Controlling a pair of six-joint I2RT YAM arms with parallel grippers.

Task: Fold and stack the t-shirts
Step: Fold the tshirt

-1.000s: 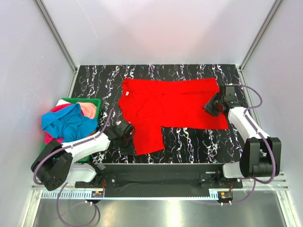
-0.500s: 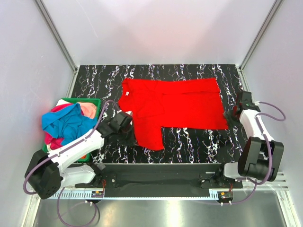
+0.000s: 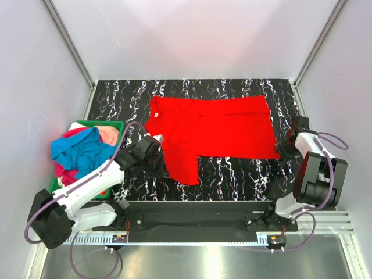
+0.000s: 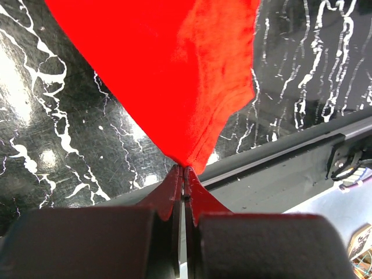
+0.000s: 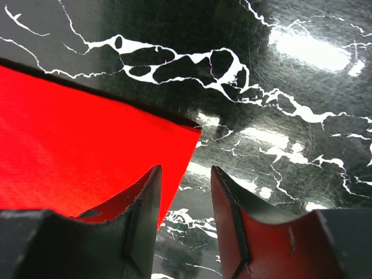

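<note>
My right gripper goes down and closes on the red shirt's near corner next. The corner is just below its open fingers, which already straddle the cloth's edge.
A bright red t-shirt lies spread across the black marbled table, with a sleeve flap hanging toward the front. My left gripper is at the shirt's left edge, shut on a pinch of the red cloth, which rises taut from the fingertips. My right gripper is open and empty at the shirt's front right corner, with one fingertip over the cloth's edge and the other over bare table.
A green basket at the table's left holds a heap of blue, pink and orange shirts. The table's front rail runs just past the left gripper. Grey walls enclose the table.
My left gripper has moved up at the shirt's left edge, lifting the cloth. My right gripper, already open, has moved right from above the shirt to its front right corner.
</note>
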